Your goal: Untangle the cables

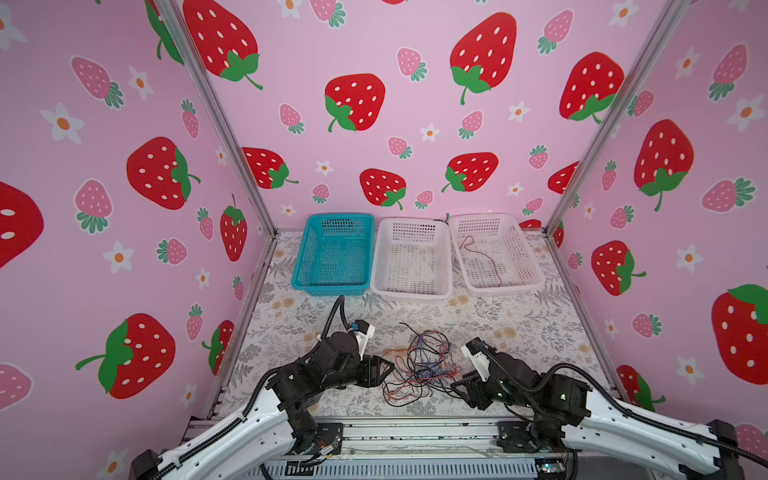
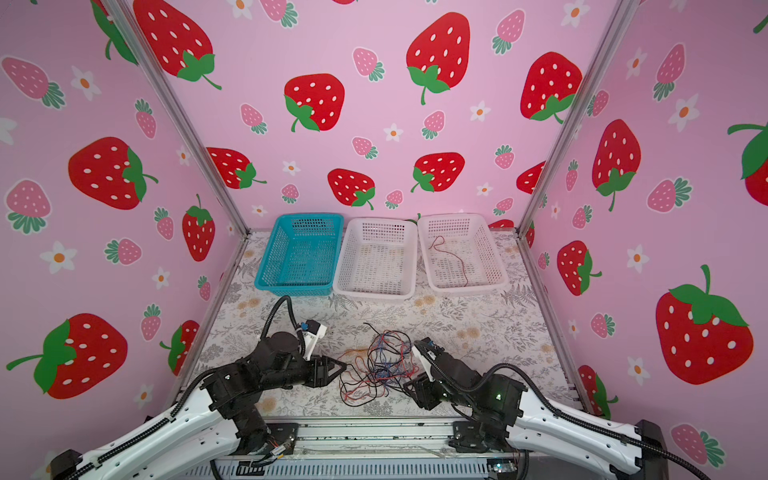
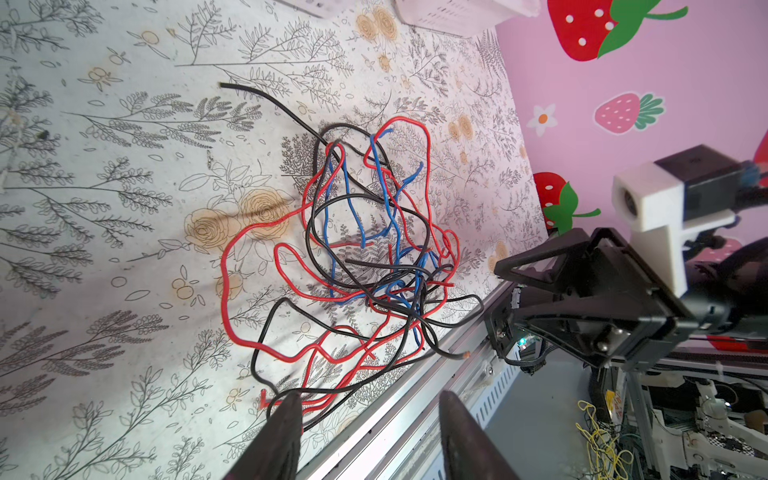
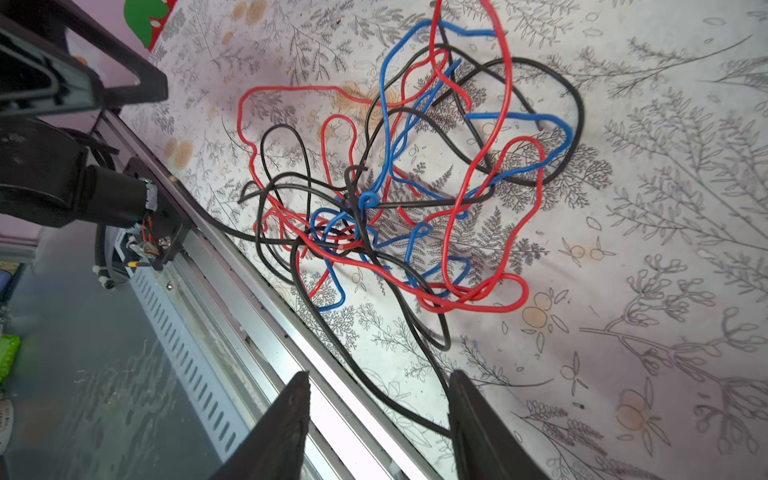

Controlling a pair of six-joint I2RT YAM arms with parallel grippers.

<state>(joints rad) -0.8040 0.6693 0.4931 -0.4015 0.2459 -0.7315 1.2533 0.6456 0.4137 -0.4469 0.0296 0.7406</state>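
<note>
The black wire near the bar [image 1: 453,392] [image 4: 401,408] is below the open fingers of my right gripper, so my right gripper should next go down, ease toward the heap and close on that wire.
The cables [image 1: 419,365] [image 2: 380,368] lie as one tangled heap of thin red, black and blue wires on the flowered mat, near its front edge. My left gripper [image 1: 384,372] [image 2: 338,370] hovers at the heap's left side, open and empty; in its wrist view [image 3: 369,399] red and black strands run past one fingertip [image 3: 286,419]. My right gripper [image 1: 457,384] [image 2: 409,384] sits at the heap's right side, open [image 4: 380,376]. A black strand [image 4: 415,415] crosses the mat under its gap, ungripped. One red cable [image 1: 484,257] [image 2: 451,259] lies alone in the right white basket.
Three baskets stand in a row at the back: a blue one [image 1: 332,220], a middle white one [image 1: 411,293] and a right white one [image 1: 536,274]. An aluminium rail [image 3: 415,399] [image 4: 257,316] borders the mat's front edge, close to the heap. Strawberry-patterned walls enclose three sides.
</note>
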